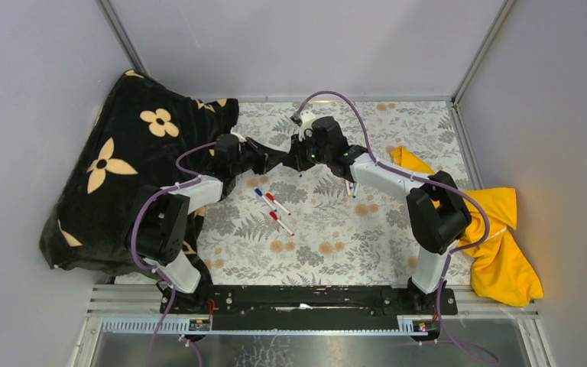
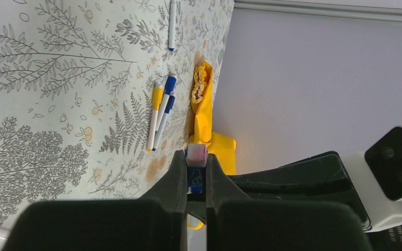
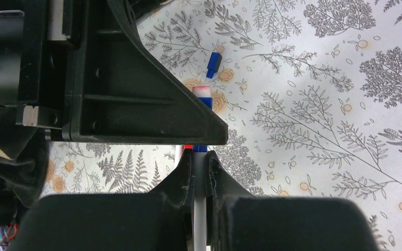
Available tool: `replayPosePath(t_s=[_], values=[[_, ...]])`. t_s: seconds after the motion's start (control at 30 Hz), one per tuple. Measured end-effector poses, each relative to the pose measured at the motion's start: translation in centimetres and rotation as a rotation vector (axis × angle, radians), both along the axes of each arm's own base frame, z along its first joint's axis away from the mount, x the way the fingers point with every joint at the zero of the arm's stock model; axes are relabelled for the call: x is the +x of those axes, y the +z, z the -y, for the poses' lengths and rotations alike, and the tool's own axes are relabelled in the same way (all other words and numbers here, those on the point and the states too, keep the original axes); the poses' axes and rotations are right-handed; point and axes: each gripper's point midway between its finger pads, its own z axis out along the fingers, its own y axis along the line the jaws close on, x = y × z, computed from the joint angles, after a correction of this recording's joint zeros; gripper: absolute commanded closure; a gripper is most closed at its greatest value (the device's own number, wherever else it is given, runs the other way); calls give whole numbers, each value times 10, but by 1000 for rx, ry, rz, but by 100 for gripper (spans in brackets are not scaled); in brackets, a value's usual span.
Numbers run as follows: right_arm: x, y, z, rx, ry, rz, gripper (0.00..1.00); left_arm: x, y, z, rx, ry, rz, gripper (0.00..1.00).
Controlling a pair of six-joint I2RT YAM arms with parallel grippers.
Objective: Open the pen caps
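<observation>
A loose blue cap already lies below my left gripper, to the left in the top view. My left gripper needs to pull that way and down next, and release beside the cap.
My left gripper (image 1: pixel 281 161) and right gripper (image 1: pixel 299 162) meet tip to tip above the middle of the table. In the left wrist view the left gripper (image 2: pixel 197 163) is shut on a blue pen cap (image 2: pixel 196 175) with a pinkish-white end. In the right wrist view the right gripper (image 3: pixel 199 157) is shut on a white pen barrel (image 3: pixel 200 209) whose blue end runs behind the left finger (image 3: pixel 136 94). The held cap (image 3: pixel 206 100) shows beyond that finger. I cannot tell whether the cap is off the barrel. A loose blue cap (image 3: pixel 213 61) lies on the table.
Three pens (image 1: pixel 274 202) with blue and red ends lie between the arms on the floral cloth (image 1: pixel 329 245). More pens (image 1: pixel 349 187) lie under the right forearm, blue and yellow in the left wrist view (image 2: pixel 159 115). A black flowered blanket (image 1: pixel 115 168) lies left, a yellow cloth (image 1: pixel 497 237) right.
</observation>
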Motion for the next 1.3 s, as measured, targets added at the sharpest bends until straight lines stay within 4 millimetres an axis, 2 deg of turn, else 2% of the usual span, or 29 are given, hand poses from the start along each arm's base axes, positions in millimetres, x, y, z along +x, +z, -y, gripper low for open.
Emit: replayPosePath(t_s=[0.2,0.4,0.47,0.6,0.63,0.67,0.87,1.0,1.1,1.2,1.3], values=[[-1,-8,-4,47,-4,26,100,0,-6,-10,-21,-29,-29,100],[-6,-1,-6,109,1,54,100,-6,0,-15,-60,-88,-27,100],[-10,-3,-3,101,7,46,100,1,1,-26,-55,-52,-17,100],[-28,-43,39,-5,-45,-81,100,46,-1,-124,-21,235,11,100],[-29,-49,45,-22,-55,-104,100,50,-1,-138,-15,276,14,100],[-31,-54,50,-36,-61,-121,100,52,-1,-144,-10,292,18,100],[-37,-61,54,-61,-58,-149,100,49,-3,-128,12,257,28,100],[-32,-56,56,-81,-70,-138,100,50,-8,-125,74,241,17,100],[-16,-40,57,-78,-93,-98,100,49,-18,-124,143,229,-16,95],[9,-21,60,-70,-131,-49,100,45,-32,-122,224,221,-65,91],[35,-13,68,-81,-171,-17,100,43,-51,-120,294,217,-116,87]])
